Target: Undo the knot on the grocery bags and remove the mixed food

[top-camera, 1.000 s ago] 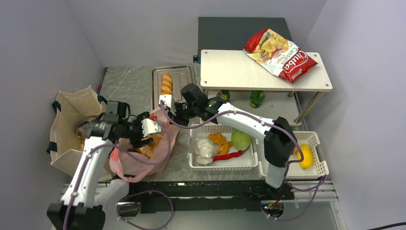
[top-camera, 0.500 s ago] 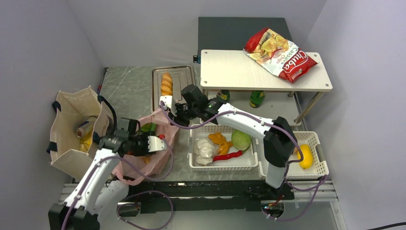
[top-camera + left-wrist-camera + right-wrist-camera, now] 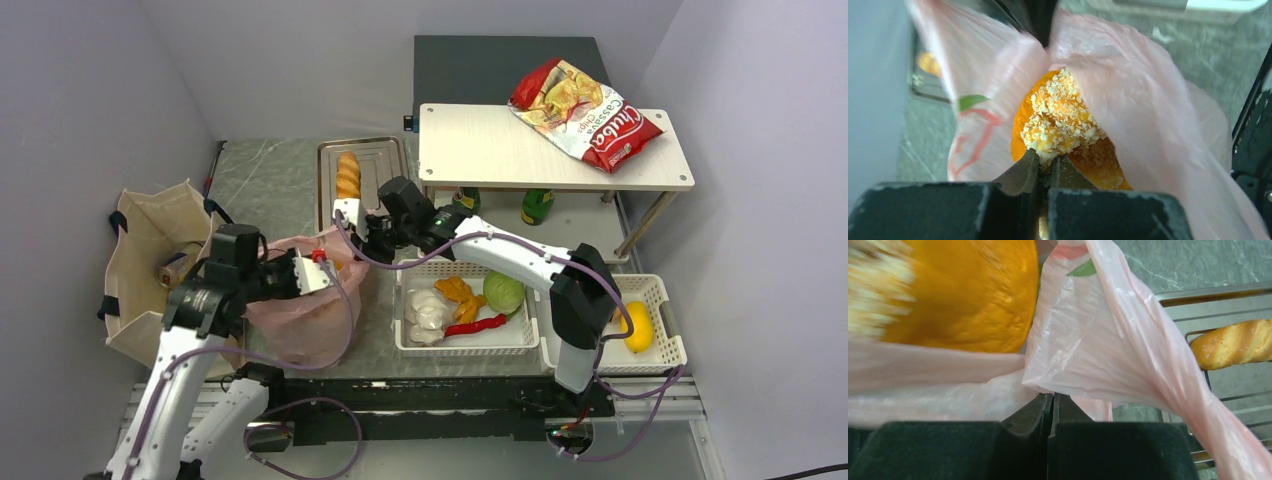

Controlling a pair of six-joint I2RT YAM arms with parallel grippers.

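Observation:
My left gripper lifts the bun next, carries it outward to the tray's empty side (image 3: 383, 164) beside the baguette, lowers it and releases it there.
The pink plastic bag (image 3: 300, 315) stands on the table between the arms, mouth open. My left gripper (image 3: 316, 266) is at that mouth, shut on the edge of a ring-shaped brown bun (image 3: 1063, 115) topped with pale crumbs; the jaws (image 3: 1045, 160) pinch its rim. My right gripper (image 3: 345, 228) holds the far side of the bag, shut on a fold of the pink film (image 3: 1088, 340) at its tips (image 3: 1052, 397). The bun (image 3: 963, 295) shows blurred in the right wrist view. The beige tote (image 3: 140, 240) stands open at the left.
A baguette (image 3: 348, 173) lies on a metal tray (image 3: 380, 150) behind the bag. A white basket (image 3: 465, 345) holds garlic (image 3: 425, 308), a cabbage (image 3: 503, 292) and other vegetables. A second basket (image 3: 665, 300) holds a yellow fruit. The red chips bag (image 3: 585, 115) lies on a white shelf (image 3: 480, 150).
My left gripper went down into the pink bag, closed on the bun and came back up to the bag's mouth. The right arm stayed put, holding the bag.

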